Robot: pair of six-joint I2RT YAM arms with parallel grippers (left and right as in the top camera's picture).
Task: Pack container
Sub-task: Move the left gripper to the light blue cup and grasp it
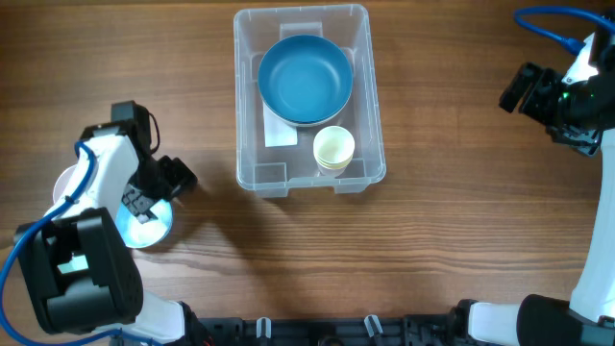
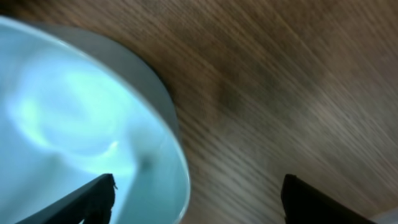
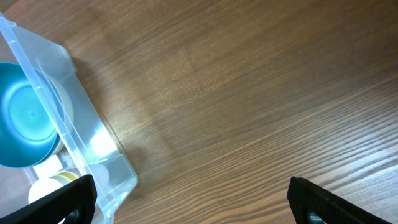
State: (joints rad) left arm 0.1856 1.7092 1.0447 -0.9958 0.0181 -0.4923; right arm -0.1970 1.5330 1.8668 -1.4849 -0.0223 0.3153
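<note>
The light blue bowl's far rim [image 1: 163, 201] is just below, between my left gripper's open fingers, so it should lower slightly next and close across the bowl's side.
The clear plastic container [image 1: 370, 77] stands at the table's top middle. It holds a blue bowl [image 1: 305, 79] and a pale yellow cup [image 1: 333, 149]; it also shows at the left of the right wrist view [image 3: 81, 118]. A light blue bowl [image 1: 149, 227] sits on the table at the left. My left gripper [image 1: 154, 192] is open right over that bowl; in the left wrist view [image 2: 198, 199] one finger is inside the bowl's rim [image 2: 93, 118] and the other is outside. My right gripper [image 1: 514, 91] is open and empty at the far right [image 3: 189, 199].
A white label [image 1: 279, 133] lies on the container's floor under the blue bowl. Bare wooden table [image 1: 432, 240] runs between the container and the right arm. A black rail [image 1: 317, 332] runs along the front edge.
</note>
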